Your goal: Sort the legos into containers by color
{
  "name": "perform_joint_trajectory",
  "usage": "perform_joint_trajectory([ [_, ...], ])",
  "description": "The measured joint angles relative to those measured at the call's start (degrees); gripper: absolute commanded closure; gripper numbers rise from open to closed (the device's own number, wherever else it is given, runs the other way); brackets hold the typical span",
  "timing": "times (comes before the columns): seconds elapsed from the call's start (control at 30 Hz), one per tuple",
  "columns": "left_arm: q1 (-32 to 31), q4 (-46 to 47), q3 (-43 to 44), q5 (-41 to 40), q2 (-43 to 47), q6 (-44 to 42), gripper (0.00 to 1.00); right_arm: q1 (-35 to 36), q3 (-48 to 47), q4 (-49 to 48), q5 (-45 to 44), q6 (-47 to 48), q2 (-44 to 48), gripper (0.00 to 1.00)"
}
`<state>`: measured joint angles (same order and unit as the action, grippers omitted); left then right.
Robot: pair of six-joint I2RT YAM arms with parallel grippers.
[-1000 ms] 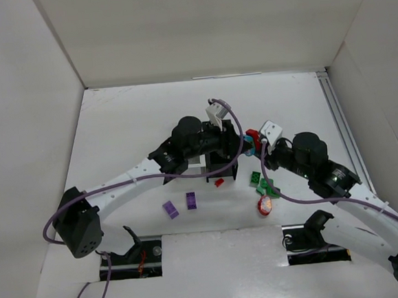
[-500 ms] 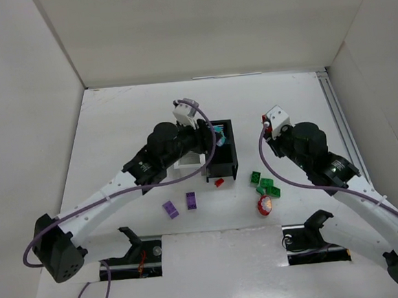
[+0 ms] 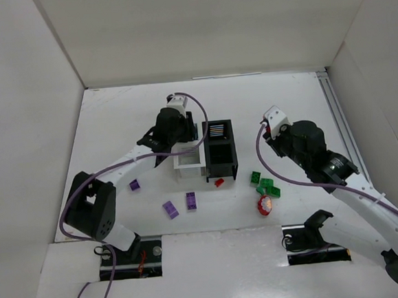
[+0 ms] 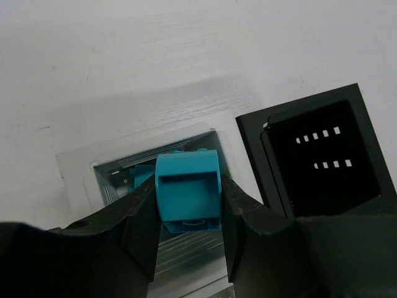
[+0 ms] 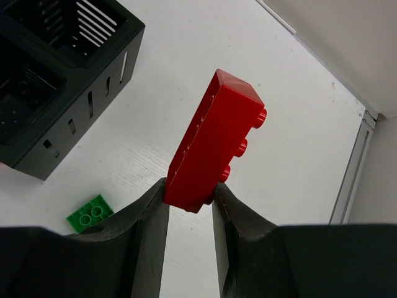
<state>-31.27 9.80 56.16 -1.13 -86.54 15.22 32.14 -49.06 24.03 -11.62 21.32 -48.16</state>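
I need to carry the red brick to the left in the top view with my right gripper next, over the near black bin, and then release it, because it still hangs beside the black bins.
My left gripper (image 4: 188, 208) is shut on a teal brick (image 4: 187, 189) and holds it over a white bin (image 4: 73, 169) that has another teal piece (image 4: 141, 176) inside. A black bin (image 4: 322, 155) stands to its right. My right gripper (image 5: 189, 197) is shut on a red brick (image 5: 214, 143), held up in the air right of the black bins (image 5: 56, 81). In the top view the bin cluster shows white bins (image 3: 189, 162) on the left and black bins (image 3: 221, 153) on the right. The left wrist (image 3: 173, 127) covers the far white bin.
Loose on the table in front of the bins: purple bricks (image 3: 134, 186), (image 3: 170, 209), (image 3: 191, 201), a small red brick (image 3: 219, 182), green bricks (image 3: 265, 184) and a red-yellow round piece (image 3: 264, 205). A green brick (image 5: 91, 213) shows below the right gripper. White walls enclose the table.
My left gripper has swung left from the black bins to over the far white bin with the teal brick. My right gripper has drawn back to the right with the red brick.
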Motion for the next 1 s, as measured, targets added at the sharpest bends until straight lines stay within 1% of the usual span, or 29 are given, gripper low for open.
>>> perform_joint_trajectory([
  [0.07, 0.26, -0.46, 0.02, -0.09, -0.31, 0.02, 0.74, 0.00, 0.00, 0.02, 0.02, 0.13, -0.24, 0.94],
  [0.2, 0.57, 0.09, 0.13, -0.76, -0.28, 0.11, 0.61, -0.39, -0.09, 0.02, 0.28, 0.33, -0.33, 0.94],
  [0.23, 0.61, 0.11, 0.13, -0.85, -0.26, 0.17, 0.55, -0.50, -0.09, 0.02, 0.37, 0.37, -0.35, 0.94],
  [0.27, 0.63, 0.11, 0.13, -0.92, -0.22, 0.07, 0.52, -0.57, -0.09, 0.02, 0.59, 0.46, -0.37, 0.92],
  [0.5, 0.63, -0.26, 0.11, -1.51, 2.43, 0.31, 0.32, -0.63, -0.09, 0.04, 3.39, 1.60, -0.70, 0.91],
  [0.53, 0.61, -0.44, 0.11, -1.55, 3.19, 0.31, 0.25, -0.63, -0.09, 0.04, 4.26, 2.03, -0.68, 0.91],
  [0.63, 0.63, -0.98, 0.09, -1.75, 5.92, 0.31, 0.11, -0.63, -0.33, 0.37, 8.17, 3.93, -1.07, 0.90],
  [0.67, 0.63, -1.16, 0.09, -1.75, 6.97, 0.31, 0.00, -0.63, -0.59, 0.55, 9.55, 4.70, -1.53, 0.90],
  [0.77, 0.63, -2.51, 0.09, -1.75, 10.69, 0.37, 0.00, 0.35, -1.79, 1.44, 14.05, 7.30, -3.80, 0.89],
  [0.87, 0.63, -4.87, -0.07, -2.10, 15.67, 1.18, 0.00, 3.28, -3.32, 2.36, 18.38, 9.66, -7.30, 0.89],
  [1.0, 0.63, -6.62, -3.78, -3.72, 24.57, 4.28, 0.00, 7.06, -4.94, 2.69, 23.10, 11.93, -12.81, 0.89],
])
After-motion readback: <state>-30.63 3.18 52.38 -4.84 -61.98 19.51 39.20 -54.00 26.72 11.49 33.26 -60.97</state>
